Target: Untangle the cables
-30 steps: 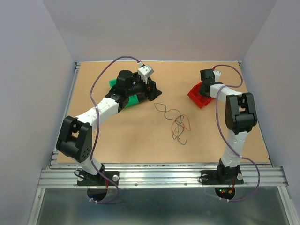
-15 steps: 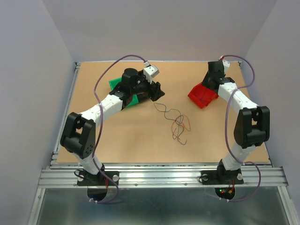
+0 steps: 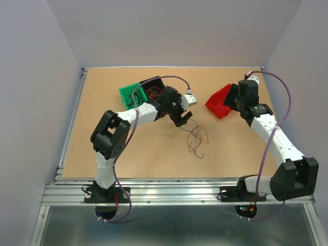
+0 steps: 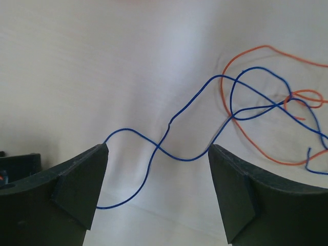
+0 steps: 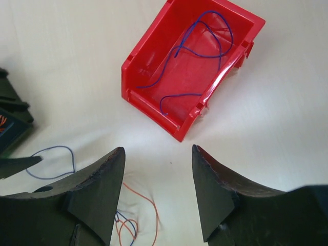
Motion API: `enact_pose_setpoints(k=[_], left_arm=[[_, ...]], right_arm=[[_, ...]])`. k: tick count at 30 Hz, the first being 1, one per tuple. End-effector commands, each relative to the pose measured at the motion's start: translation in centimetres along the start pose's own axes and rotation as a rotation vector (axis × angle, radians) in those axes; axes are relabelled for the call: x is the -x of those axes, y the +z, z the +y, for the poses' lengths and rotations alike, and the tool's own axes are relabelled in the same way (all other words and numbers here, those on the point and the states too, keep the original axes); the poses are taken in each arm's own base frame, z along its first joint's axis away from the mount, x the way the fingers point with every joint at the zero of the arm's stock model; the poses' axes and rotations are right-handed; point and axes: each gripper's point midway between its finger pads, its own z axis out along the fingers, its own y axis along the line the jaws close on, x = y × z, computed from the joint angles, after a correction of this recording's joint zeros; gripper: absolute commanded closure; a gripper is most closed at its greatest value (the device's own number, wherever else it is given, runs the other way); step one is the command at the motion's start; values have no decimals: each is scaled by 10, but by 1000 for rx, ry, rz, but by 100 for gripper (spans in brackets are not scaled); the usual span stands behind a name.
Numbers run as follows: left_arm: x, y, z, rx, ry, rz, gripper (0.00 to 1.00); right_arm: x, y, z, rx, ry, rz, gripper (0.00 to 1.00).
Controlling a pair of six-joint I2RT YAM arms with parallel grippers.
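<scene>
Next, my left gripper lowers onto the dark wire just beyond its crossing [image 4: 169, 123], as it lies below the open fingers and runs clear of orange wire there.
The loose cables [image 3: 195, 137] lie in a thin tangle of dark, red and orange wires at the table's middle. My left gripper [image 3: 183, 120] hovers open over the tangle's upper left end. In the left wrist view a dark wire [image 4: 174, 155] loops on the table between the open fingers [image 4: 77, 189], touching neither, with an orange wire [image 4: 225, 97] to the right. My right gripper [image 3: 230, 97] stands open high up to the right of the red bin [image 3: 217, 101]. In the right wrist view nothing is between the fingertips [image 5: 105, 174], and dark wires [image 5: 182, 95] lie inside the red bin [image 5: 154, 110].
A green bin [image 3: 126, 93] holding several wires [image 3: 152, 93] sits behind my left arm at the back left. The lavender arm cords [image 3: 277, 123] arch above both arms. Part of the tangle [image 5: 134, 218] shows at the right wrist view's lower left.
My left gripper has swung right from beside the black bin to the tangle's end. The right gripper has opened and pulled back from the red bin as its arm stretched out to the right.
</scene>
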Motion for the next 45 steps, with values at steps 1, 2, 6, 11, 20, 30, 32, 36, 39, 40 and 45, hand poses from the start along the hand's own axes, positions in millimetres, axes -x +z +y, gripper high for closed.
enact_pose_setpoints(k=[1,2,6,11,20,30,32,36,39,40,45], left_arm=[[9,8,13,81,87,37,9],[1,17,13,79,86,58,9],[-6,41,12,93,106,96,11],[-20,62,-12,43,142,158,23],[-5,35,-6,143,137,159,100],[52,-37,-16,186,122,11,100],[65,-53,-16,206,117,-24,100],[82,-80,-15,250,115,-78,100],[94,-99,-18,261,119,-125,100],[93,-103,-19,263,117,-128,100],[105,-125,-22,276,130,-171,100]], right_arm=[[5,-25,10,93,-12,-46,39],[6,-27,11,102,-11,-48,39],[5,-34,14,131,-11,-53,39],[6,-41,11,137,-1,-75,39],[1,-50,10,167,8,-100,39],[-22,-59,44,426,-39,-100,39],[-33,-60,50,477,-42,-82,39],[-47,-59,68,585,-59,-68,35],[-47,-65,94,710,-111,-110,30],[-50,-69,102,747,-124,-113,29],[-69,-86,141,956,-230,-130,23]])
